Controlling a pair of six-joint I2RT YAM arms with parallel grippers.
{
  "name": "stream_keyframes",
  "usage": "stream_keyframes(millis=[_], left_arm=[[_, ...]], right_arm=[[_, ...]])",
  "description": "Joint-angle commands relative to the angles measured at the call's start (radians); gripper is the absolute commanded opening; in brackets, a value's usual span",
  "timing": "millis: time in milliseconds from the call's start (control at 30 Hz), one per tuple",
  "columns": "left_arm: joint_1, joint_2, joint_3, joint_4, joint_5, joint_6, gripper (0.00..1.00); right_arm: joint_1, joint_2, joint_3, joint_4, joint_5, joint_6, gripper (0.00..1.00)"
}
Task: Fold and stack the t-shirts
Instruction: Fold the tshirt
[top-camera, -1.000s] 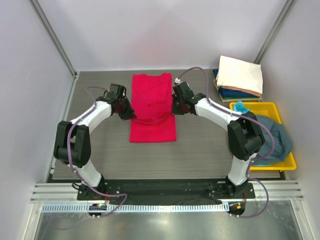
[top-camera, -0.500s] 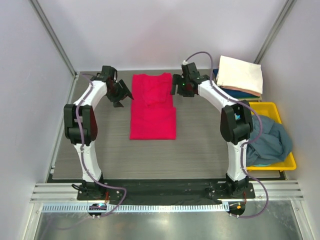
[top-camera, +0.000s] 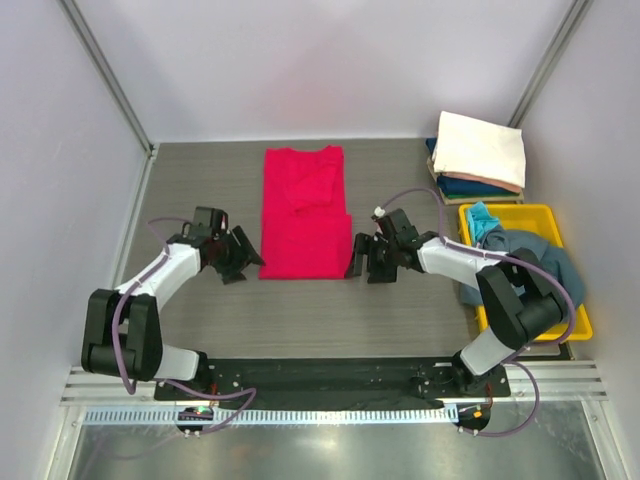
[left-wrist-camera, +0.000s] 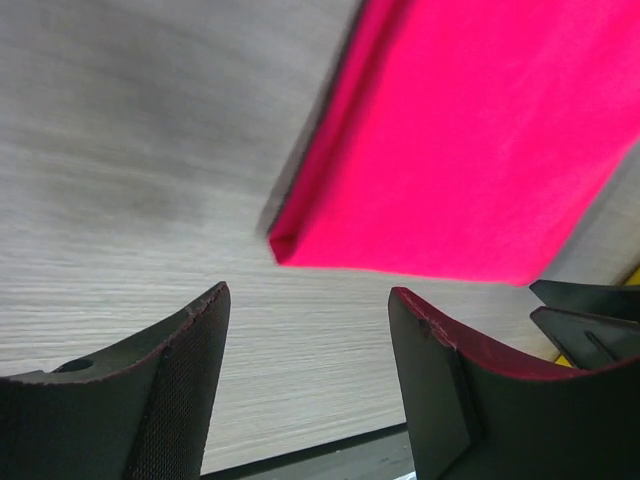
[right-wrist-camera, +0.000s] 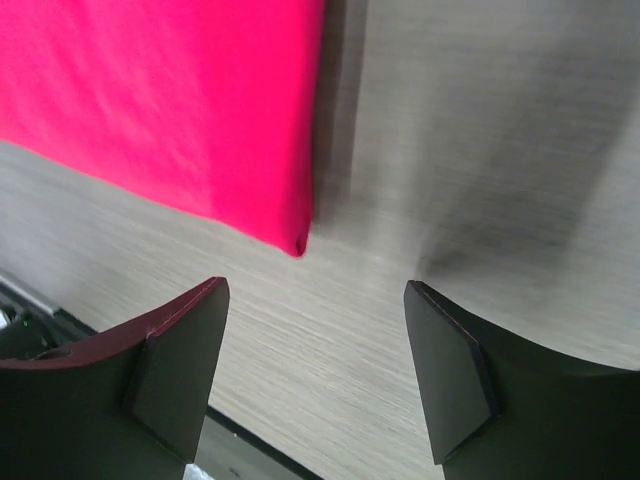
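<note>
The crimson-pink t-shirt's near corner on the tray side lies just beyond my open fingers, so my right gripper will come down and close there.
A crimson-pink t-shirt (top-camera: 305, 212) lies flat in the middle of the table as a long rectangle, collar end far, sleeves folded in. My left gripper (top-camera: 247, 262) stands open just left of its near-left corner (left-wrist-camera: 285, 245), nothing between the fingers. My right gripper (top-camera: 356, 262) stands open just right of the near-right corner (right-wrist-camera: 298, 238), also empty. A folded stack (top-camera: 478, 155) with a cream-white t-shirt on top and teal and navy ones under it sits at the far right. A slate blue-grey t-shirt (top-camera: 540, 280) lies crumpled in the yellow tray.
The yellow tray (top-camera: 528, 213) stands at the right edge, near the right arm, with a bit of teal cloth (top-camera: 482, 214) at its far end. Grey walls close the table on the left, far and right sides.
Both grippers opened, let go of the pink shirt's hem, now folded over onto its middle, and swung back to the shirt's near corners. The shirt's sides now lie folded in.
</note>
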Motion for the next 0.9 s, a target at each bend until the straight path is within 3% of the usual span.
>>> stream_keyframes(millis=[0,233,300,467,767,833,867], left_arm=[[-0.011,-0.052,-0.107,0.174,0.034,-0.041,0.65],[-0.011,-0.030,-0.193,0.277,0.048,-0.046,0.65],[-0.011,-0.012,-0.204,0.290,0.051,-0.051,0.65],[-0.011,0.009,-0.240,0.348,0.053,-0.055,0.64],[-0.036,0.082,-0.246,0.412,0.093,-0.080,0.47],[-0.050,0.089,-0.253,0.428,0.093,-0.086,0.41],[-0.053,0.089,-0.258,0.435,0.094,-0.091,0.32]], right_arm=[[0.016,-0.023,-0.047,0.178,-0.050,0.077,0.76],[0.016,0.092,-0.055,0.260,-0.056,0.077,0.63],[0.016,0.115,-0.049,0.260,-0.065,0.080,0.49],[0.016,0.138,-0.055,0.304,-0.068,0.080,0.33],[0.013,0.156,-0.050,0.307,-0.072,0.064,0.19],[0.007,0.150,-0.055,0.307,-0.076,0.062,0.16],[0.005,0.147,-0.057,0.306,-0.078,0.060,0.11]])
